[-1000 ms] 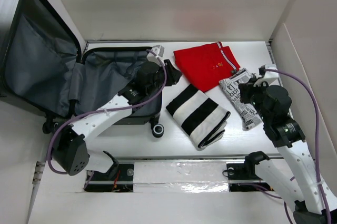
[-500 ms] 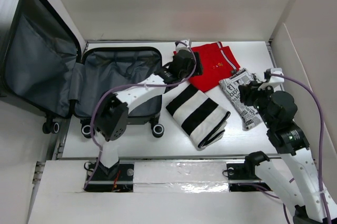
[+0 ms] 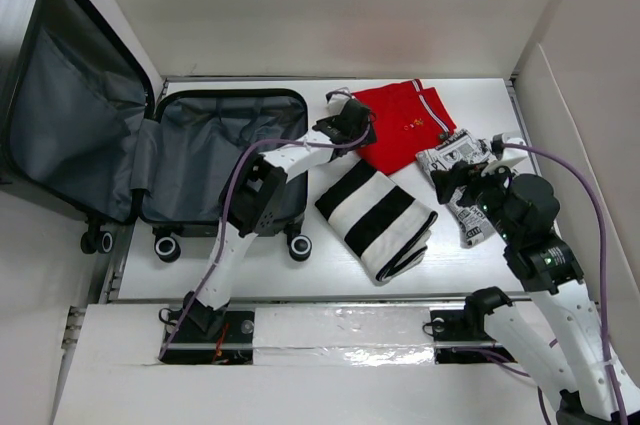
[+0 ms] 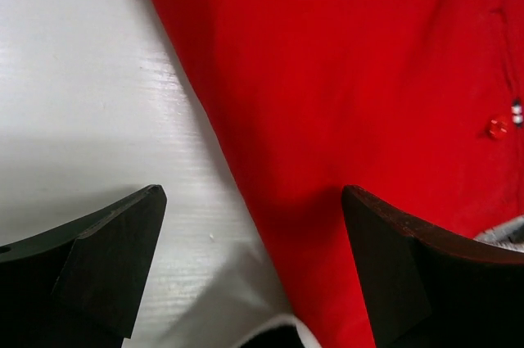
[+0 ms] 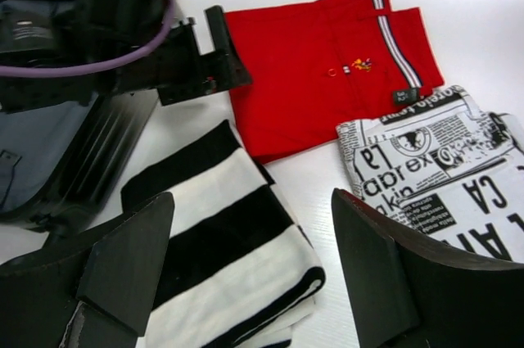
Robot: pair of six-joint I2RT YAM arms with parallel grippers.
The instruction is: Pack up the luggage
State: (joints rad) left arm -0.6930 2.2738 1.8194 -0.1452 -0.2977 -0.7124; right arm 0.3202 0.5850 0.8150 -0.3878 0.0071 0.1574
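I should next lower my left gripper, its open fingers already straddling the red garment's edge by the luggage, onto that edge just below.
The luggage [image 3: 225, 145] lies open at the left, its lid [image 3: 70, 115] leaning on the side wall and grey lining showing inside. A red folded garment [image 3: 400, 125] lies right of it. My left gripper [image 3: 345, 127] hangs open over that garment's left edge [image 4: 352, 78], one finger over bare table and one over red cloth, left gripper [image 4: 252, 201] holding nothing. A black-and-white striped garment [image 3: 378, 207] lies in front. My right gripper [image 3: 455, 182] is open above a newspaper-print garment [image 3: 470, 210]; in its wrist view the right gripper [image 5: 254, 201] frames the striped garment [image 5: 229, 250].
White walls close in the table [image 3: 560, 115] at the back and on both sides. The luggage's black wheels [image 3: 299, 247] point toward the near edge. A taped rail [image 3: 340, 320] runs along the front between the arm bases.
My left arm swung right, from over the luggage to the red garment, and its jaws opened. The right gripper's jaws also opened and it shifted slightly.
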